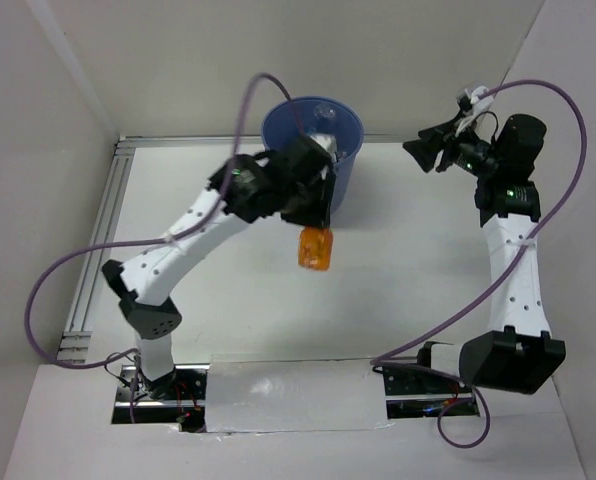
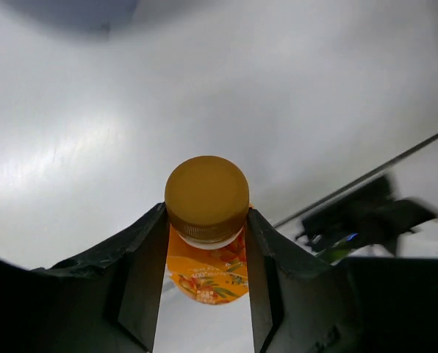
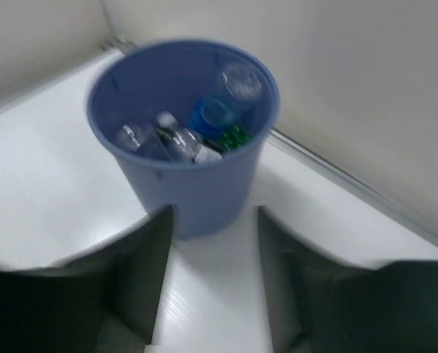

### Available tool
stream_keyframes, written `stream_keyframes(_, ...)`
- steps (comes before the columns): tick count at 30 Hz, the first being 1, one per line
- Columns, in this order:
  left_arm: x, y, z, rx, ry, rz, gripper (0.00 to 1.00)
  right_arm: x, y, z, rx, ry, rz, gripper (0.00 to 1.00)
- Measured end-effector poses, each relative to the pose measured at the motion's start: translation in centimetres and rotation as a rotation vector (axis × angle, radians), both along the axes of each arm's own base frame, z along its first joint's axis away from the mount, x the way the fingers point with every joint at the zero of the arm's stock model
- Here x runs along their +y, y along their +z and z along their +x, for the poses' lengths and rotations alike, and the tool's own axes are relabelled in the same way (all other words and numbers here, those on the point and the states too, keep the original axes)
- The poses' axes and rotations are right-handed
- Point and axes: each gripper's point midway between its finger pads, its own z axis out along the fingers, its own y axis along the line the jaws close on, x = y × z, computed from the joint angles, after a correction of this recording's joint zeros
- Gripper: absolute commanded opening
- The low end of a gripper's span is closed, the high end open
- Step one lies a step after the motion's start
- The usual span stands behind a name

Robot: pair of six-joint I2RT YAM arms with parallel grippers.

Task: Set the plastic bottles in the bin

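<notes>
The orange bottle (image 1: 315,248) in my left gripper goes outward over the bin's opening (image 1: 312,120) next and is released there, because the bottle still hangs short of the blue bin.
My left gripper (image 1: 313,222) is shut on an orange bottle (image 1: 315,248) near its orange cap (image 2: 206,197) and holds it above the table, just in front of the blue bin (image 1: 346,168). The bottle's body hangs below the jaws in the left wrist view (image 2: 208,276). My right gripper (image 1: 423,152) is open and empty, raised right of the bin and pointing at it. The right wrist view shows the bin (image 3: 197,191) holding several bottles: clear ones (image 3: 176,140), a blue one (image 3: 212,114) and a green one (image 3: 235,137).
White walls close the table at the back and sides. A metal rail (image 1: 98,240) runs along the left edge and a seam (image 3: 351,184) along the back. Purple cables (image 1: 563,100) loop off both arms.
</notes>
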Motion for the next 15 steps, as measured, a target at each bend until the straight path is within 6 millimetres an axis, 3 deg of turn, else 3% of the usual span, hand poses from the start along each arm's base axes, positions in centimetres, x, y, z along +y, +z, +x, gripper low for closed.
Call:
stream_keyframes(1,-0.3,2.9,0.9,-0.074,-0.007,-0.079,0.0,-0.3,-0.8,-0.2,0.016,-0.012,-0.017,0.04)
stream_keyframes(3,0.4,7.9,2.8,-0.202,0.007,-0.224,0.0,-1.0,-2.8,-1.3,0.044,-0.03,-0.049,0.0)
stream_keyframes(5,2.4,11.2,5.2,-0.306,0.054,-0.333,0.0,-1.1,-5.7,-2.2,0.108,-0.022,-0.076,0.02)
stream_keyframes(6,3.7,12.8,7.1,-0.369,0.1,-0.395,0.0,-1.0,-7.2,-2.7,0.144,-0.015,-0.087,0.08)
stream_keyframes(8,6.0,14.4,10.6,-0.459,0.198,-0.467,0.0,-1.0,-10.7,-3.7,0.229,-0.001,-0.1,0.29)
stream_keyframes(9,7.1,15.0,12.6,-0.507,0.249,-0.492,0.0,-0.9,-12.4,-4.4,0.275,0.007,-0.105,0.52)
stream_keyframes(10,7.9,15.2,14.2,-0.538,0.295,-0.509,0.0,-0.8,-14.2,-5.3,0.326,0.015,-0.106,0.61)
stream_keyframes(13,8.7,15.1,18.9,-0.603,0.379,-0.525,0.0,-0.7,-16.9,-7.3,0.385,0.021,-0.129,0.76)
stream_keyframes(15,8.0,14.1,21.3,-0.62,0.402,-0.52,0.0,-0.6,-17.1,-8.4,0.379,0.017,-0.142,0.83)
